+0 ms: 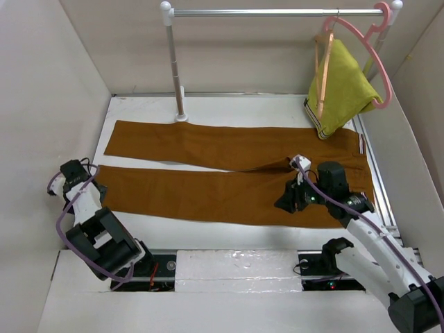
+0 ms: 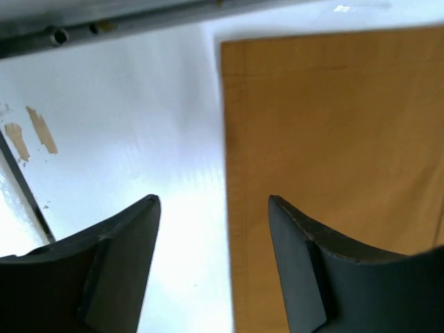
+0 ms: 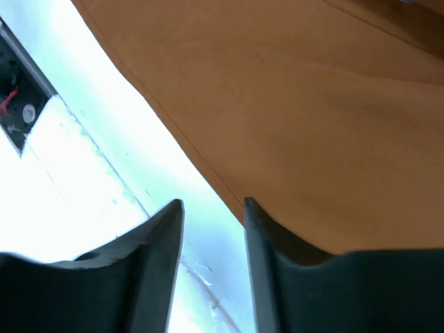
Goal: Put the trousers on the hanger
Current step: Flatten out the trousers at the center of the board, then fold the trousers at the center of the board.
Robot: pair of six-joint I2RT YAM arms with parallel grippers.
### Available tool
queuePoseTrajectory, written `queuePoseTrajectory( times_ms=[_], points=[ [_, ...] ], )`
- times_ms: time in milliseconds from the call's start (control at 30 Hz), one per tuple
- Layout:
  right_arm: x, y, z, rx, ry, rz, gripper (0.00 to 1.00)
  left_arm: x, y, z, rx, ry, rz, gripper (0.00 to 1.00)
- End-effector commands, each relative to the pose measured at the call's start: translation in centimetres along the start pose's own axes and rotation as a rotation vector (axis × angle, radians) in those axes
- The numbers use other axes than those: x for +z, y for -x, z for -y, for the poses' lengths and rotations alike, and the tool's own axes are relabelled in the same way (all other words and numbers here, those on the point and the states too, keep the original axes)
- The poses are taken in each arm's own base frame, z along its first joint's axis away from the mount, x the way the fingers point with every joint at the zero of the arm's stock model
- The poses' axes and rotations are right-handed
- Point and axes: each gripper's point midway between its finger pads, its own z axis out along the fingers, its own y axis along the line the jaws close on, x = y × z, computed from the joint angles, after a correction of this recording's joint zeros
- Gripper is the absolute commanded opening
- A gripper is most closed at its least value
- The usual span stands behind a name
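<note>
I need to bring my left gripper down over the near leg's long side edge (image 1: 106, 205) (image 2: 230, 171), beside the cuff's corner, and then close, because that edge already runs between the open fingers.
The rust-brown trousers (image 1: 229, 149) lie flat on the white table, legs to the left and waistband at the right. The thin wooden hanger (image 1: 321, 66) hangs from the rail at the back right, next to the yellow-green garment. My left gripper (image 1: 91, 186) is open at the cuff of the near leg. In the left wrist view the near leg's long side edge (image 2: 232, 139) runs between the open fingers of the left gripper (image 2: 214, 201). My right gripper (image 1: 284, 201) is open over the near leg's front edge, close to the crotch. In the right wrist view the cloth (image 3: 291, 104) lies beside the right finger of the right gripper (image 3: 211, 202). Neither gripper holds anything.
A metal rail (image 1: 277, 12) on a pole (image 1: 177, 69) stands at the back. A pink plastic hanger (image 1: 378, 69) carries the yellow-green garment (image 1: 343, 87) over the trousers' waist end. White walls enclose the table on three sides.
</note>
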Motion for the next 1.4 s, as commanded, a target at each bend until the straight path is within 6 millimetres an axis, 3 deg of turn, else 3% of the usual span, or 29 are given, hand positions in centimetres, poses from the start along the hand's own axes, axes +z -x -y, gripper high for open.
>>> queuePoseTrajectory(
  times_ms=[0,267,400,500,533,600,733,767,800,867,1000,1067,1167,1200,1333,1367],
  points=[
    [-0.2,2.3,-0.8,-0.08,0.009,0.05,0.5,-0.3,-0.2,0.4,-0.028,-0.061,0.0,0.61],
    [0.1,2.3,-1.3,-0.095,0.036,0.027,0.53,2.5,-1.6,1.1,-0.057,-0.035,-0.074,0.54],
    [-0.1,2.3,-1.5,-0.088,0.031,0.037,0.53,3.2,-1.7,1.5,-0.057,-0.044,-0.076,0.39],
    [-0.3,2.4,-1.1,-0.076,-0.001,0.039,0.53,3.9,-2.0,1.4,-0.053,-0.036,-0.083,0.39],
    [-0.4,2.4,-1.1,-0.071,-0.009,0.04,0.53,4.3,-2.3,1.5,-0.049,-0.034,-0.095,0.36],
    [-0.7,2.6,-0.9,-0.059,-0.034,0.047,0.53,4.8,-3.0,1.4,-0.036,-0.042,-0.106,0.18],
    [-1.4,2.7,0.3,-0.031,-0.105,0.057,0.54,5.2,-4.2,0.8,-0.038,-0.036,-0.127,0.16],
    [-1.6,2.6,0.6,-0.027,-0.116,0.053,0.54,5.1,-4.1,0.8,-0.038,-0.035,-0.124,0.12],
    [-1.7,2.7,1.1,-0.017,-0.132,0.054,0.54,5.1,-4.1,0.8,-0.035,-0.034,-0.121,0.0],
    [-2.1,2.7,1.4,-0.015,-0.143,0.051,0.54,5.0,-3.8,0.7,-0.036,-0.029,-0.111,0.0],
    [-3.0,2.2,2.7,0.031,-0.219,0.03,0.57,2.5,-1.5,1.9,-0.041,-0.1,-0.055,0.0],
    [-3.5,0.6,3.8,0.079,-0.278,-0.016,0.57,-0.5,1.3,3.2,-0.069,-0.18,0.031,0.0],
    [-4.2,-1.1,5.5,0.155,-0.366,-0.039,0.59,-5.4,3.3,4.9,-0.081,-0.265,0.116,0.0],
    [-4.2,-1.8,6.0,0.184,-0.389,-0.05,0.59,-6.0,3.2,4.8,-0.085,-0.271,0.107,0.0],
    [-5.3,-3.9,7.5,0.316,-0.514,-0.137,0.37,-8.6,3.6,5.9,-0.089,-0.375,0.126,0.0],
    [-6.2,-3.9,8.9,0.352,-0.588,-0.136,0.31,-9.2,3.7,6.5,-0.082,-0.403,0.133,0.0]
  ],
)
